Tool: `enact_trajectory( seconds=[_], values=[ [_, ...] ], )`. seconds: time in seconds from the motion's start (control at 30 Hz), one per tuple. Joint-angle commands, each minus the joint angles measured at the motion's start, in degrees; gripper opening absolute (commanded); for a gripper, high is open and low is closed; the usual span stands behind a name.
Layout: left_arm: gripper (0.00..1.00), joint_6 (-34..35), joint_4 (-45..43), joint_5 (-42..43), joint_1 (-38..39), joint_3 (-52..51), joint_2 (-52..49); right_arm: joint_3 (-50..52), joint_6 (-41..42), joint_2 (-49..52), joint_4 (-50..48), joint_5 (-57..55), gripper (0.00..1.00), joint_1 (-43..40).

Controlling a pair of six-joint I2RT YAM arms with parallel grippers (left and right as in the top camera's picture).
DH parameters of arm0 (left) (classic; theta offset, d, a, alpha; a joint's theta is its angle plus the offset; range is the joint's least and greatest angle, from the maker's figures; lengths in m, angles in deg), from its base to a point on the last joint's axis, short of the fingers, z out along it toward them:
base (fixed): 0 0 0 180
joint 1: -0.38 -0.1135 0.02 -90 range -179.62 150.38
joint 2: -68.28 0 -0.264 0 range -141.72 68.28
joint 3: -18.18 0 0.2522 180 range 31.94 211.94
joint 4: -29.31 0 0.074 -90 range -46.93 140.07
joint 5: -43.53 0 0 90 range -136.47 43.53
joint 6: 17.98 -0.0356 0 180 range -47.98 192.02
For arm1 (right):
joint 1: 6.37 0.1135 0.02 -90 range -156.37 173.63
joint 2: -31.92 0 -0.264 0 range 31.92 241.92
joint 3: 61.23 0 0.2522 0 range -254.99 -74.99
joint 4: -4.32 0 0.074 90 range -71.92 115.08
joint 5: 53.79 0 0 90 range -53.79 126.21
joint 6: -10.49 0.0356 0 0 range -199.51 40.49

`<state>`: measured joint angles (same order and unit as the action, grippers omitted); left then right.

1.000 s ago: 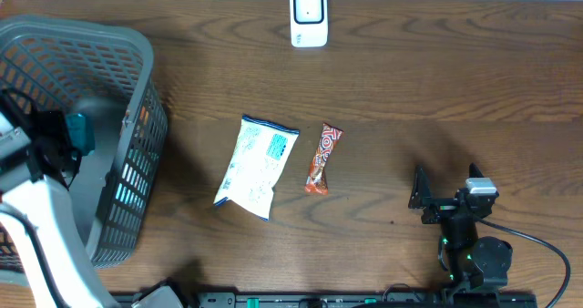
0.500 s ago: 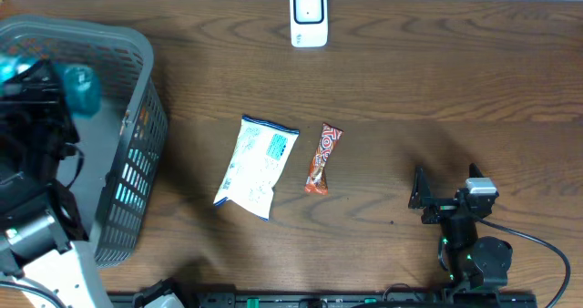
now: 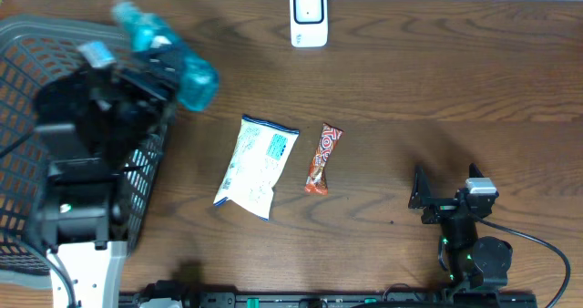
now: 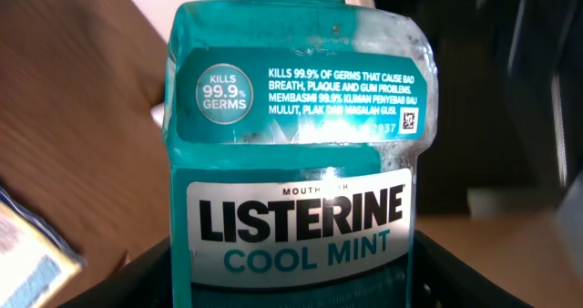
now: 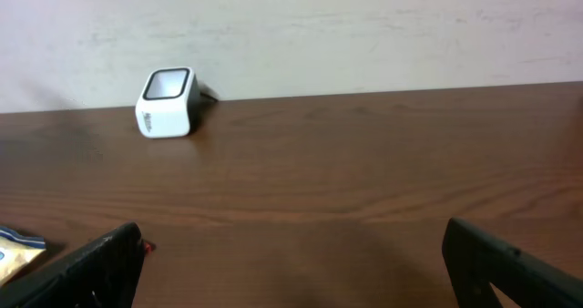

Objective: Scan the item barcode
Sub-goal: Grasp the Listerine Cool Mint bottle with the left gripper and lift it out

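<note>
Next, my left gripper moves to the right in the overhead view and down to release the bottle (image 3: pixel 171 60) beside the candy bar, because the wood there is bare.
A teal Listerine Cool Mint mouthwash bottle (image 3: pixel 171 60) hangs above the basket's right rim, with my left gripper (image 3: pixel 146 78) shut on it. In the left wrist view the bottle (image 4: pixel 296 117) fills the frame, label facing the camera, and the left gripper (image 4: pixel 296 285) clamps its lower body from both sides. A small square code (image 4: pixel 409 121) sits at the label's right end. The white scanner (image 3: pixel 309 16) stands at the table's back edge, also in the right wrist view as the scanner (image 5: pixel 168 102). My right gripper (image 3: pixel 421 199) rests open and empty at the front right.
The grey mesh basket (image 3: pixel 36 23) fills the left side, partly hidden by my left arm. A white-and-blue snack bag (image 3: pixel 258 167) and a red-orange candy bar (image 3: pixel 322 159) lie mid-table. Bare wood lies between them and the scanner.
My left arm has lifted the mouthwash bottle out of the basket and carried it right, over the basket's rim. The right arm has stayed still.
</note>
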<state>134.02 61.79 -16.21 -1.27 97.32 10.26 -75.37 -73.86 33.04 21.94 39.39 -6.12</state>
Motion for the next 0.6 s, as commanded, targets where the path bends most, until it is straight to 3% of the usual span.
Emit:
enact_trajectory(
  seconds=[0.0,0.57],
  values=[
    [0.55,-5.03,-1.38,-2.56,6.91,0.76,-1.25,0.07,0.07,0.02,0.24,-0.07,0.99,0.33],
    [0.55,-18.38,-3.41,-6.99,34.21,0.76,-19.87,0.07,0.07,0.02,0.24,-0.07,0.99,0.33]
  ],
)
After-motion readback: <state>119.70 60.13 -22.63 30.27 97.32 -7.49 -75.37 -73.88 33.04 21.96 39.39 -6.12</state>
